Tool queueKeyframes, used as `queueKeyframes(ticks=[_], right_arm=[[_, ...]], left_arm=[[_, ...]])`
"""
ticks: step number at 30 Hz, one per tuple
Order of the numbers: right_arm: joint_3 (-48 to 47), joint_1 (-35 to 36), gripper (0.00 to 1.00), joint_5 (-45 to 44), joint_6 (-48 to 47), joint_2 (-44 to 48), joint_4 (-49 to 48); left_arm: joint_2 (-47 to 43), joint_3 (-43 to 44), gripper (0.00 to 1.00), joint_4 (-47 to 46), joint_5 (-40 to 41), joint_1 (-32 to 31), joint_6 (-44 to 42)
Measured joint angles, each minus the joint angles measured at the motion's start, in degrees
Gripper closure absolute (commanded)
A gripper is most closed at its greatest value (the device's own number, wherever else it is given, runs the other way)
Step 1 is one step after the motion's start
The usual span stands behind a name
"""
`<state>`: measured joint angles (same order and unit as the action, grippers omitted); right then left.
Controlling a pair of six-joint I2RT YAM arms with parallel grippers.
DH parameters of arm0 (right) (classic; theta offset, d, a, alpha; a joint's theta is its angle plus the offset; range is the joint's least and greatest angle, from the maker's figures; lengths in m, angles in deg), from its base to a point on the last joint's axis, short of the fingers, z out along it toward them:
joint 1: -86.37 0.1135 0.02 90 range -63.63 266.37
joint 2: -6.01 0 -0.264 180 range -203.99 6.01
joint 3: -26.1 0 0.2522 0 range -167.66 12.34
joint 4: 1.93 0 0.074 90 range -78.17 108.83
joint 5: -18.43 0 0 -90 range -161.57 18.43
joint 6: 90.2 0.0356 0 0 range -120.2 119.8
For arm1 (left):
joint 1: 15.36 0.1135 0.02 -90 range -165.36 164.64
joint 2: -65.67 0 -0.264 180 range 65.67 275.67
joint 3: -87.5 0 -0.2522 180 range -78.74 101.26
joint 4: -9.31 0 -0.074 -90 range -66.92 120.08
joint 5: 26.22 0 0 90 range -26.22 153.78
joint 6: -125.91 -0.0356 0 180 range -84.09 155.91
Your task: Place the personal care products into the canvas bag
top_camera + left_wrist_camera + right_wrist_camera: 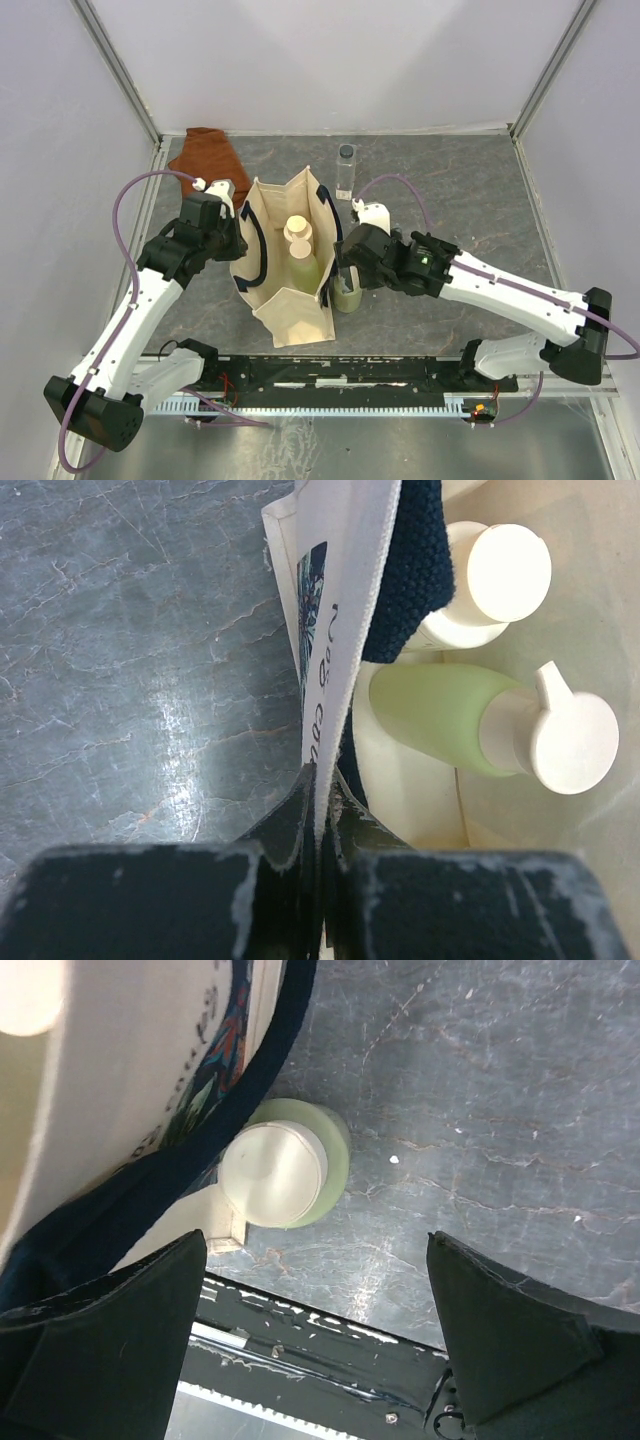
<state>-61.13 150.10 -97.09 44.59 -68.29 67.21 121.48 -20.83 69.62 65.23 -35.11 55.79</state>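
The right gripper lowers its open fingers around the body of the outer green bottle next and closes, since this one still stands outside the canvas bag (290, 300).
The cream canvas bag (290, 300) stands open at the table's middle. Inside it stand a cream bottle (297, 229) and a pale green bottle (302, 262); both also show in the left wrist view, the cream one (500, 580) and the green one (440, 720). My left gripper (238, 240) is shut on the bag's left wall (330, 630). A second pale green bottle (348, 296) stands upright on the table against the bag's right side. My right gripper (345, 265) is open just above it (285, 1175). A slim clear bottle with dark cap (346, 170) stands behind the bag.
A rust-brown cloth (208, 155) lies at the back left. The bag's navy handle (200, 1150) hangs beside the outer green bottle. A black rail (340, 372) runs along the near edge. Grey walls close in the table's sides and back.
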Motion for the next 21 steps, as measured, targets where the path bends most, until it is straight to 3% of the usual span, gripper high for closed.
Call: queueKeyframes(ticks=[21], right_arm=[[4.00, -4.92, 0.01, 10.45, 0.37, -10.34, -8.09]], left_arm=[[-0.04, 0.20, 0.97, 0.52, 1.09, -0.04, -0.04]])
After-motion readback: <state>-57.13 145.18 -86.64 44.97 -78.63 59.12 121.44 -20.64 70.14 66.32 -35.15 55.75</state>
